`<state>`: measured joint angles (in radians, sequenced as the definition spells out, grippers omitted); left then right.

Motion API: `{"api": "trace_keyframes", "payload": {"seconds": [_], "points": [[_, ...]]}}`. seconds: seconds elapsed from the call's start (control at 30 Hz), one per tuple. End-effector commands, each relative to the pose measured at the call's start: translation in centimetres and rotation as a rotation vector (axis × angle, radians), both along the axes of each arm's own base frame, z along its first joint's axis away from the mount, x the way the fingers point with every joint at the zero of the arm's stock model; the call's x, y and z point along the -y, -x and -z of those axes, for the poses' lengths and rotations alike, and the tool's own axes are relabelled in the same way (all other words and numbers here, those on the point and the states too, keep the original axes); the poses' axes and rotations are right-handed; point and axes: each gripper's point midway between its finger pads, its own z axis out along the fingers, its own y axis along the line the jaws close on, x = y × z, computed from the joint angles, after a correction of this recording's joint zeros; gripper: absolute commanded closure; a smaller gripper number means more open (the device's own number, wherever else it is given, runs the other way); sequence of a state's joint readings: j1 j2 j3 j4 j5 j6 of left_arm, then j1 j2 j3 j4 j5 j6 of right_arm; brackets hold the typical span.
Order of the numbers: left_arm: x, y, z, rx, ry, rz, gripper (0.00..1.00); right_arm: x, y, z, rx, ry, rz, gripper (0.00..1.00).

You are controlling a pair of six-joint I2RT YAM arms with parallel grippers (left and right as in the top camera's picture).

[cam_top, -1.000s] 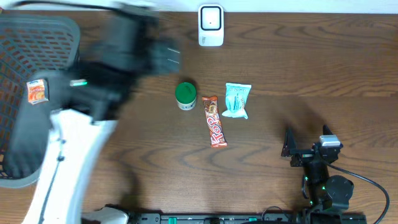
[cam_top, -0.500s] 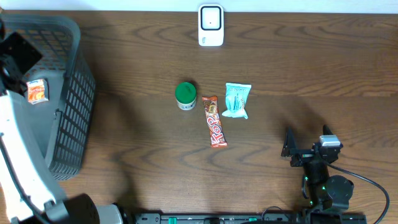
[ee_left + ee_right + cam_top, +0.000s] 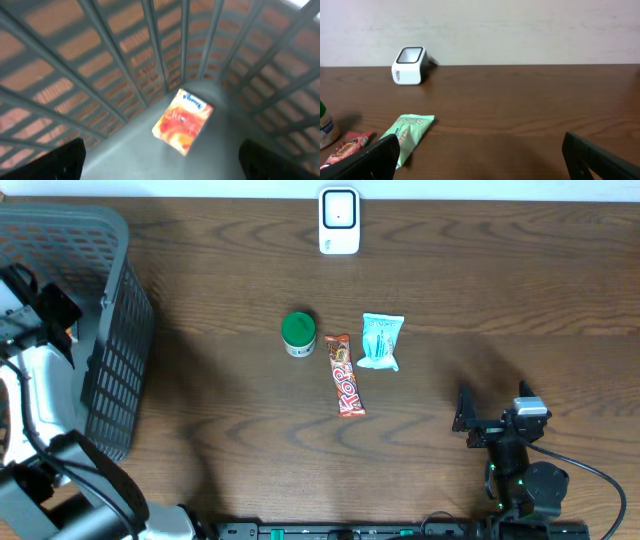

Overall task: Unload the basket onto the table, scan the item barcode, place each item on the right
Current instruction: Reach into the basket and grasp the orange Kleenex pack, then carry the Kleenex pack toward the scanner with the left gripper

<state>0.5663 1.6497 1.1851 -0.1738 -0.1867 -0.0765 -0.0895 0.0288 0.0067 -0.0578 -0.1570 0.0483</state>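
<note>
My left gripper reaches deeper into the basket (image 3: 110,330) next until its open fingers straddle the tissue pack's sides, since the pack lies flat on the basket's bottom.
Down in the grey basket (image 3: 125,60) lies an orange and white tissue pack (image 3: 182,121), flat on the floor near a corner. My left gripper (image 3: 162,165) hangs open just above the pack, its dark fingertips (image 3: 55,162) at the frame's lower corners, holding nothing. From overhead, the left gripper (image 3: 45,315) is over the basket (image 3: 110,330) and covers the pack. The white barcode scanner (image 3: 339,220) stands at the table's far edge. My right gripper (image 3: 493,408) rests open and empty at the front right, facing the scanner (image 3: 410,65).
In the table's middle sit a green-lidded jar (image 3: 298,333), a red candy bar (image 3: 343,375) and a mint-green packet (image 3: 381,340). The packet (image 3: 407,131) and the bar (image 3: 345,150) lie left of the right gripper's fingers.
The left arm has swung from over the basket's right rim to its left side and now covers the tissue pack seen from overhead. The right arm has not moved.
</note>
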Motion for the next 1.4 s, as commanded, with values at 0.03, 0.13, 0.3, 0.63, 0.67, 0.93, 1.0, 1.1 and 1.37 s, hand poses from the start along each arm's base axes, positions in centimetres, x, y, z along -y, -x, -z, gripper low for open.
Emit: {"api": "trace_keyframes", "payload": {"seconds": [0.03, 0.13, 0.3, 0.63, 0.67, 0.93, 1.0, 1.1, 1.37], "points": [[-0.5, -1.2, 4.6, -0.064, 0.027, 0.062, 0.02, -0.1, 0.0, 0.1, -0.003, -0.006, -0.003, 0.01], [-0.9, -1.8, 7.3, -0.087, 0.045, 0.064, 0.02, -0.1, 0.0, 0.1, -0.003, -0.006, -0.003, 0.01], [-1.3, -2.4, 11.1, -0.116, 0.066, 0.065, 0.02, -0.1, 0.0, 0.1, -0.003, -0.006, -0.003, 0.01], [-0.9, -3.4, 15.6, -0.130, 0.114, 0.106, 0.02, -0.1, 0.0, 0.1, -0.003, -0.006, -0.003, 0.01], [-0.9, -3.3, 16.0, -0.135, 0.118, 0.106, 0.02, -0.1, 0.0, 0.1, -0.003, -0.006, -0.003, 0.01], [-0.4, -2.5, 19.5, -0.197, 0.157, 0.111, 0.39, -0.1, 0.0, 0.1, -0.003, -0.006, -0.003, 0.01], [-0.4, -2.6, 19.0, -0.192, 0.153, 0.110, 0.66, -0.1, 0.0, 0.1, -0.003, -0.006, -0.003, 0.01], [-0.5, -2.7, 16.5, -0.169, 0.136, 0.110, 0.75, -0.1, 0.0, 0.1, -0.003, -0.006, -0.003, 0.01], [0.0, -2.2, 2.2, 0.012, 0.010, 0.109, 0.75, -0.1, 0.0, 0.1, -0.003, -0.006, -0.003, 0.01]]}}
